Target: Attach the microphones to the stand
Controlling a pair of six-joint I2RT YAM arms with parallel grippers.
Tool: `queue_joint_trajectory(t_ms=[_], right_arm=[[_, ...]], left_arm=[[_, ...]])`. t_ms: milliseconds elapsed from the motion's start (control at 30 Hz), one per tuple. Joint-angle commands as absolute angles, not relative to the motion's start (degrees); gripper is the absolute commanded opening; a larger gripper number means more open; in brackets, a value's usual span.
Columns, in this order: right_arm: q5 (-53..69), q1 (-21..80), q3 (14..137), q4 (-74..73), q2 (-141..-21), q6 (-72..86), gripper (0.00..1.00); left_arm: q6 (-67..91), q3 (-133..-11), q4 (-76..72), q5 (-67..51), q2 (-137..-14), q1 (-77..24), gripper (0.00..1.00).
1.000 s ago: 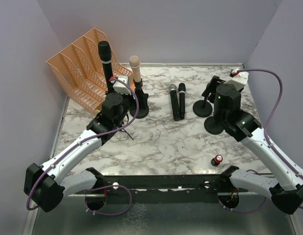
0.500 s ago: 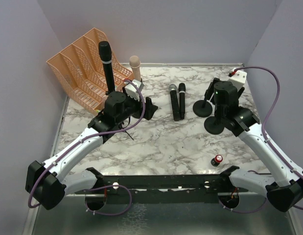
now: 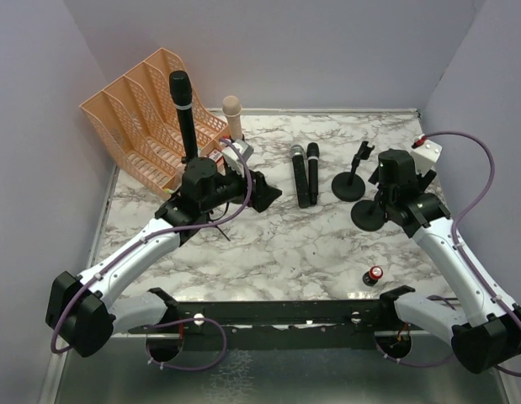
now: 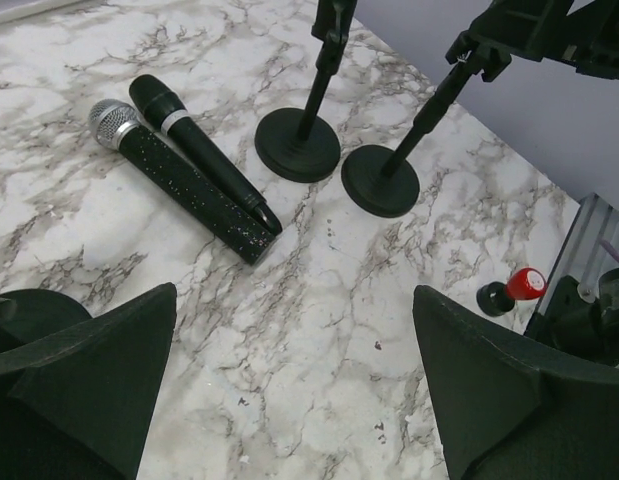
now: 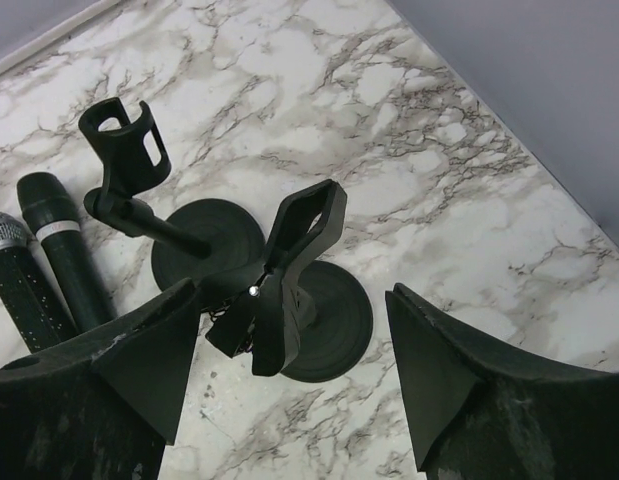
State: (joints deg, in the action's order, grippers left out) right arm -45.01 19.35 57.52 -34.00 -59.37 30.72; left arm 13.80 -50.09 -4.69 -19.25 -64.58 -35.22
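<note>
I will move my right gripper to the left in the top view and down to close on the stand's neck below that clip point(image 3: 357, 158) point(image 5: 109, 206), since the farther stand's clip is empty.
A black microphone point(image 3: 182, 105) and a peach-pink microphone point(image 3: 233, 114) stand upright at the back left; their stands are hidden behind my left arm. A silver-headed black microphone point(image 3: 299, 174) point(image 4: 179, 183) and an all-black microphone point(image 3: 313, 171) point(image 4: 201, 152) lie side by side mid-table. Two empty black stands point(image 3: 351, 175) point(image 3: 369, 214) stand to the right. My left gripper point(image 3: 267, 192) point(image 4: 294, 385) is open and empty, left of the lying pair. My right gripper point(image 3: 385, 187) point(image 5: 294, 370) is open and empty above the nearer stand's clip point(image 5: 294, 270).
An orange file rack point(image 3: 134, 126) stands at the back left. A small red-topped battery point(image 3: 374, 274) point(image 4: 517, 288) sits near the front right. Grey walls close in the table on the left, back and right.
My left gripper has moved right, away from the pink microphone's stand toward the lying microphones. My right gripper has shifted right and turned a little over the nearer stand.
</note>
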Motion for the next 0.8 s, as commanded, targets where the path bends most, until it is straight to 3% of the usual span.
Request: queue_joint_trajectory(t_ms=[0,133,300,467,767], right_arm=[[-40.7,18.6,54.6,-36.1,-59.5,34.8,0.74],[-35.9,18.6,56.0,-36.0,-60.0,35.2,0.71],[-40.0,18.5,59.3,-38.5,-59.6,36.0,0.7],[-38.5,18.5,63.8,-35.8,-57.4,29.9,0.7],[-21.0,18.6,70.0,-28.3,-60.8,18.0,0.69]], left_arm=[[19.4,-49.0,-7.9,-18.8,-67.4,-35.5,0.99],[21.4,-48.4,-8.0,-14.2,-68.7,-35.8,0.99],[24.0,-47.1,-8.5,-8.3,-69.4,-35.8,0.99],[21.9,-48.4,-6.0,-9.3,-71.2,-35.7,0.99],[21.4,-48.8,-7.8,-13.3,-73.0,-35.7,0.99]])
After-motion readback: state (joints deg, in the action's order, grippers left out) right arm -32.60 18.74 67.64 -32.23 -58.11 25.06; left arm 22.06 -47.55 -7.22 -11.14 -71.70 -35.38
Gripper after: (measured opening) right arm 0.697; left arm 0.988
